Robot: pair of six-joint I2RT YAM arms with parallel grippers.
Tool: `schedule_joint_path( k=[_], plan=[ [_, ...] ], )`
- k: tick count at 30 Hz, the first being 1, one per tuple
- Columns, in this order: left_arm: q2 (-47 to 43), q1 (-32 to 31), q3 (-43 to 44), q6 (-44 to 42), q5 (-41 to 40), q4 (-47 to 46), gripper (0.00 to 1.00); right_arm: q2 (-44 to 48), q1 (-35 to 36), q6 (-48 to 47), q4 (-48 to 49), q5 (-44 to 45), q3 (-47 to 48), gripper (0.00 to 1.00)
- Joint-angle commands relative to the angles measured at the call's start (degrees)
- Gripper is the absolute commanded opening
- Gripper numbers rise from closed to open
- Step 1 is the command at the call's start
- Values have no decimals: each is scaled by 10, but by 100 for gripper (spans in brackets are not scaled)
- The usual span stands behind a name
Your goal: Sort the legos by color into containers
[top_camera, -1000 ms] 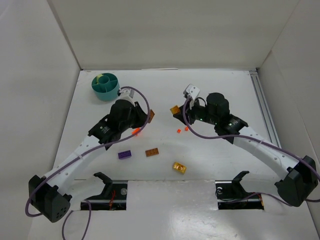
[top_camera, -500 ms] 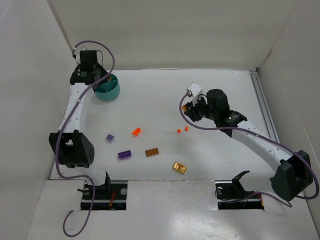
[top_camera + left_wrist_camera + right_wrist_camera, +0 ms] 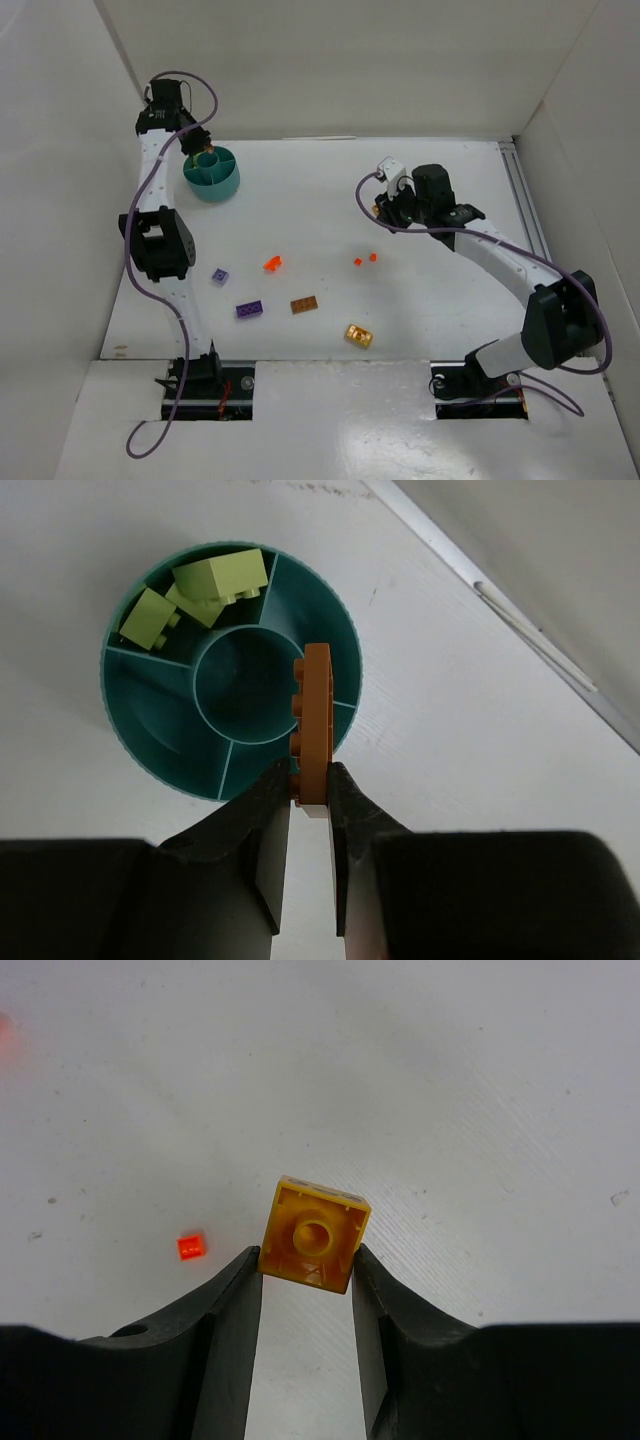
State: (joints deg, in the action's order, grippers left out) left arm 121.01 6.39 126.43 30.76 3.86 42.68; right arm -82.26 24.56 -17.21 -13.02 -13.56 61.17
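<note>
I need to lower my left gripper toward the teal tub and over its round middle container [image 3: 247,685] and let go of the thin orange-brown lego [image 3: 316,720] there, because that container looks empty.
My left gripper [image 3: 310,780] is shut on a thin orange-brown lego [image 3: 316,720], held on edge above the right side of the round teal tub [image 3: 150,760]. Three pale green legos [image 3: 220,580] lie in one of its outer containers; the other containers show bare. In the top view this gripper [image 3: 197,150] hangs at the tub [image 3: 225,185], far left. My right gripper [image 3: 307,1265] is shut on a golden yellow lego [image 3: 313,1235], its hollow underside facing the camera, above the table. The top view shows this gripper [image 3: 383,208] right of centre.
Loose legos lie mid-table: lavender [image 3: 219,275], red-orange [image 3: 271,264], purple [image 3: 250,310], orange-brown [image 3: 305,304], golden yellow [image 3: 358,335], and two tiny red pieces [image 3: 358,261], one also under my right gripper [image 3: 190,1247]. White walls enclose the table on three sides.
The left arm has swung from mid-table to the tub with the orange-brown lego. The right gripper has kept hold of the yellow lego, lowered it and drawn it right.
</note>
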Motion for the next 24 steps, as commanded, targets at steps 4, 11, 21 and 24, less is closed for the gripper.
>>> schedule_joint_path(
  k=[4,11,21,24],
  plan=[
    [11,-1,44,-15,-26,28,0,-25,-15,-15,7,-42,38,7],
    [27,-1,39,-9,-63,33,0,-41,-21,-15,7,-52,48,7],
    [33,-1,27,-4,-57,28,11,-47,-26,-15,2,-52,48,7],
    [26,-1,19,-4,-52,28,14,-47,-26,-15,2,-52,48,7]
  ],
)
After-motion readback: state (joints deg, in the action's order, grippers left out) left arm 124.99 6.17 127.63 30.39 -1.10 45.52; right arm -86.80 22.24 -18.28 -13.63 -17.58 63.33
